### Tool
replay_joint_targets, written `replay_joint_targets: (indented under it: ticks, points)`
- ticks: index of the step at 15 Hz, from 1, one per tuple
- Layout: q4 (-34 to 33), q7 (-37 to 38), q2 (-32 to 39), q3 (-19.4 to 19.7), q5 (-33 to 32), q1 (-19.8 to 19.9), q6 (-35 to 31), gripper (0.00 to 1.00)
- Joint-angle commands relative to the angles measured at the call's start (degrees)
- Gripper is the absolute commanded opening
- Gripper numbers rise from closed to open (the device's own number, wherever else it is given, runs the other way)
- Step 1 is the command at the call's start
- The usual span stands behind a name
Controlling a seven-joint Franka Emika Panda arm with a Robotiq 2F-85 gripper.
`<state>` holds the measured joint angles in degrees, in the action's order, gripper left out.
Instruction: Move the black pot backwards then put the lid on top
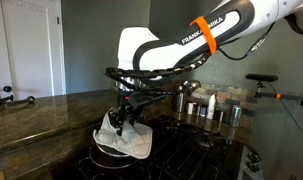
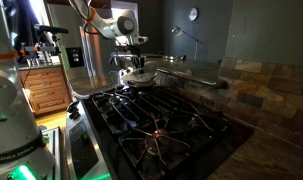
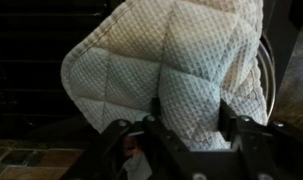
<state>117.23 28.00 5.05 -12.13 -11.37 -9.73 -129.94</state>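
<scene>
The lid is still held above the pot under the white pot holder instead of resting on it. Next I should move my gripper down toward the black pot's rim [image 1: 109,153] [image 3: 269,75] and let go of the lid across it.
The lid [image 3: 171,60] is under a soft white quilted pot holder. It hangs from my gripper [image 3: 189,112], which is shut on it through the pot holder. In an exterior view the pot holder droops below the gripper [image 1: 122,118] and hangs over the black pot [image 1: 113,157], whose dark rim shows just beneath it on the stove. In an exterior view the gripper [image 2: 134,62] hovers with the lid over the pot at the far end of the stove. A curved metal rim [image 3: 268,85] shows at the right of the wrist view.
The black gas stove [image 2: 161,125] has iron grates. Steel canisters and shakers [image 1: 203,105] stand on the counter behind it. A stone counter [image 1: 41,110] runs alongside. A stone backsplash wall [image 2: 261,85] borders the stove. Wooden drawers [image 2: 49,90] stand further off.
</scene>
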Motion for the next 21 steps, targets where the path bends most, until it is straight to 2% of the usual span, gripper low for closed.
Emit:
replay_joint_targets:
  ticks: [1, 7, 21]
  points:
    - [-3.5, 1.8, 2.3, 0.9, -2.5, -2.2, 2.5, 0.30]
    - [-3.9, 2.1, 3.5, 1.7, -3.6, -3.5, 2.3, 0.30]
    - [-3.1, 1.3, 4.1, 2.4, -2.0, -3.8, 1.7, 0.30]
